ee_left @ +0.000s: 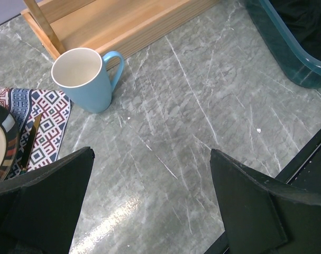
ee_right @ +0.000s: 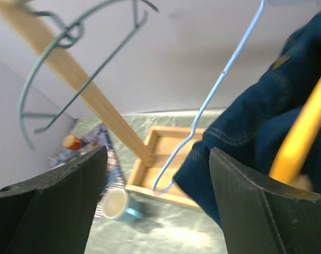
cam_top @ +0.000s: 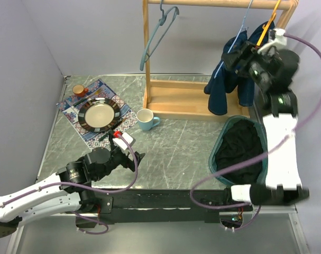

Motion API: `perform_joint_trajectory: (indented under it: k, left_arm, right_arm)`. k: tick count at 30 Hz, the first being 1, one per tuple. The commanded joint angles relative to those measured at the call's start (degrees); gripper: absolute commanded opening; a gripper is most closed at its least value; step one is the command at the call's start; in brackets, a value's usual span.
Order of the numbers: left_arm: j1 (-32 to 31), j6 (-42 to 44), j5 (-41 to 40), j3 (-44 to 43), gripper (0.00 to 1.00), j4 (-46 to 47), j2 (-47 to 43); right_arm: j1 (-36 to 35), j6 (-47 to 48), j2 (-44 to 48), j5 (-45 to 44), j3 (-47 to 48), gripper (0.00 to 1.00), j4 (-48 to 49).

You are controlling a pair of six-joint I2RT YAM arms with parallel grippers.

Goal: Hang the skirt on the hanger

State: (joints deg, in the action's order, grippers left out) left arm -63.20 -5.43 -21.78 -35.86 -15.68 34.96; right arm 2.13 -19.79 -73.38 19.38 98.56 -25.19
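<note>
The dark clothes still lie in the teal bin. My right gripper should next move back and down from the rack point(cam_top: 147, 53) onto the far end of the dark clothes point(cam_top: 241, 128).
A navy garment point(cam_top: 226, 87) hangs at the right end of the wooden rack point(cam_top: 147, 53), by a light blue wire hanger point(cam_top: 239, 32) and an orange hanger point(cam_top: 268, 24). I cannot tell which hanger carries it. My right gripper point(cam_top: 237, 53) is raised at the garment's top, open and empty. In the right wrist view point(ee_right: 157, 153) the garment point(ee_right: 266, 132) is beside the right finger, with the blue wire hanger point(ee_right: 213, 100) between the fingers and the orange hanger point(ee_right: 300, 143) at the right. My left gripper point(cam_top: 133, 156) is open and empty low over the table point(ee_left: 152, 153).
A teal hanger point(cam_top: 157, 34) hangs at the rack's left end. A teal bin point(cam_top: 221, 143) with dark clothes stands front right. A blue mug point(cam_top: 146, 119) stands by the rack base. A plate point(cam_top: 99, 114) on a patterned placemat lies at the left.
</note>
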Motion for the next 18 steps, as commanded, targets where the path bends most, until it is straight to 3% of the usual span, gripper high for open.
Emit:
perform_joint_trajectory:
  k: [1,4,7,13,18]
  left_arm:
    - [0.3,-0.7,0.7,-0.9,0.97,1.3,-0.8]
    - [0.3,-0.7,0.9,-0.9,0.97,1.1,-0.9]
    - [0.3,-0.9,1.0,-1.1,0.97,0.8,-1.0]
    - [0.3,-1.0,1.4,-1.2,0.97,0.5,-1.6]
    - [0.2,-0.8,2.4,-1.4,0.97,0.3,-1.6]
  right_arm:
    - [0.0,20.9,11.3,6.3,-3.5,0.89,-3.7]
    - [0.0,33.4,17.1,14.8,-7.2,0.92,-11.3]
    - [0.0,40.8,21.1,17.0,-11.5,0.93,-17.9]
    - [1.7,48.9,26.5,10.6,-26.8,0.93,-24.2]
    - [9.5,56.1,26.2,6.7,-38.4,0.93,-24.0]
